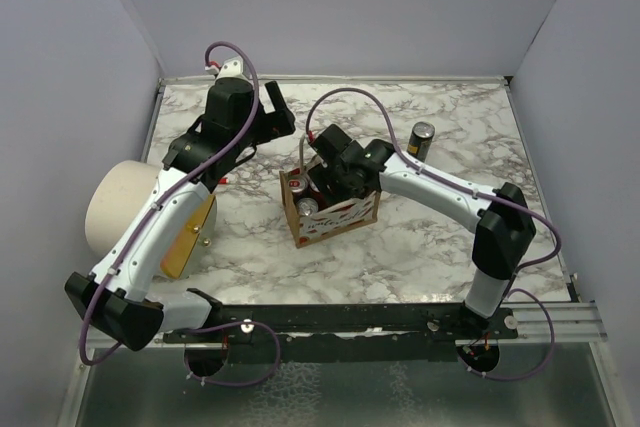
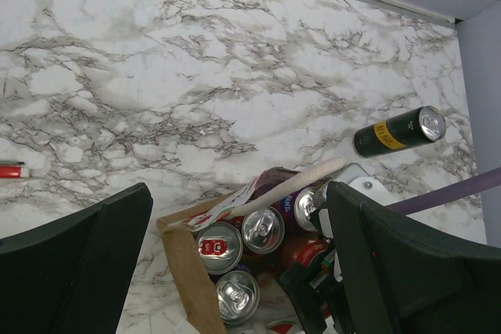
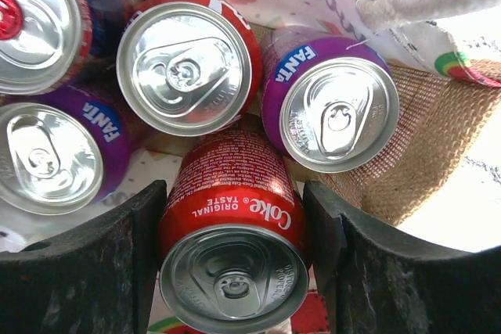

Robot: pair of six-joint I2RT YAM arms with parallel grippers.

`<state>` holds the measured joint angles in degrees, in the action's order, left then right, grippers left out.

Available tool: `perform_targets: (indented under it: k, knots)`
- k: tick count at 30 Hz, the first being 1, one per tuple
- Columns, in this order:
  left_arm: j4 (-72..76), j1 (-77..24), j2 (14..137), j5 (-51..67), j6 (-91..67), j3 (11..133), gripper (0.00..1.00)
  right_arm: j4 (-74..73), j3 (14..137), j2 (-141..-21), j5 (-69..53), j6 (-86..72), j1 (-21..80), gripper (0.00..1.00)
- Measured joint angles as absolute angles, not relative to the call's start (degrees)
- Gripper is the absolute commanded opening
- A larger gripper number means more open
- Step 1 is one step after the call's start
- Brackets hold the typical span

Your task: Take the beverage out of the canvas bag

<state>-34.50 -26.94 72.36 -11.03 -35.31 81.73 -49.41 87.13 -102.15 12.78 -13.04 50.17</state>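
Observation:
The marble just past the black can (image 1: 449, 158) has free space, so my right gripper will next move up from the bag (image 1: 345, 219), then down there to release the Coke can.
The brown canvas bag (image 1: 345, 219) with white loop handles stands mid-table and holds several cans. My right gripper (image 1: 335, 175) reaches into it from above. In the right wrist view its fingers (image 3: 102, 271) press both sides of a red Coke can (image 3: 233, 232), which stands higher than the purple Fanta cans (image 3: 333, 111) and another red can (image 3: 188, 64) around it. The bag wall (image 3: 415, 146) is at the right. My left gripper (image 1: 272, 112) is open and empty, hovering behind the bag. It looks down on the bag (image 2: 184, 263) and its cans (image 2: 221, 246).
A black can (image 1: 423, 140) stands on the marble right of the bag, also in the left wrist view (image 2: 399, 132). A large cream cylinder (image 1: 120, 205) with an orange disc (image 1: 190, 239) lies at the left. A small red lighter (image 2: 11, 170) lies on the table.

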Motion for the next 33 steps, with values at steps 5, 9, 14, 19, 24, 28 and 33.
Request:
perform_targets:
  k: [5,9,14,19,24,28,33]
  knots:
    - [-34.44,-26.94,72.44,-10.76,-35.29,81.73,0.96,-50.39,89.67,-102.15,12.47,-13.26,50.17,0.03]
    - [-34.02,-26.94,71.75,-10.79,-35.68,80.36,0.96,-51.05,90.61,-102.08,12.12,-13.21,50.15,0.02]
    - [-34.57,-26.68,71.44,-10.83,-35.94,80.12,0.96,-51.64,90.72,-101.45,11.77,-13.19,50.15,0.02]
    - [-34.41,-26.57,69.87,-11.05,-37.41,78.46,0.96,-53.30,93.25,-98.21,11.77,-13.02,50.15,0.02]
    - [-34.83,-26.46,69.36,-11.86,-37.60,78.39,0.96,-53.67,99.46,-96.07,12.67,-12.80,50.15,0.02]
    - [-34.65,-26.30,69.36,-11.99,-38.09,78.39,0.95,-54.02,103.35,-94.80,13.69,-12.67,50.15,0.02]
    - [-34.30,-26.30,69.54,-11.90,-38.74,78.39,0.94,-54.48,105.06,-92.40,15.79,-12.08,50.15,0.02]
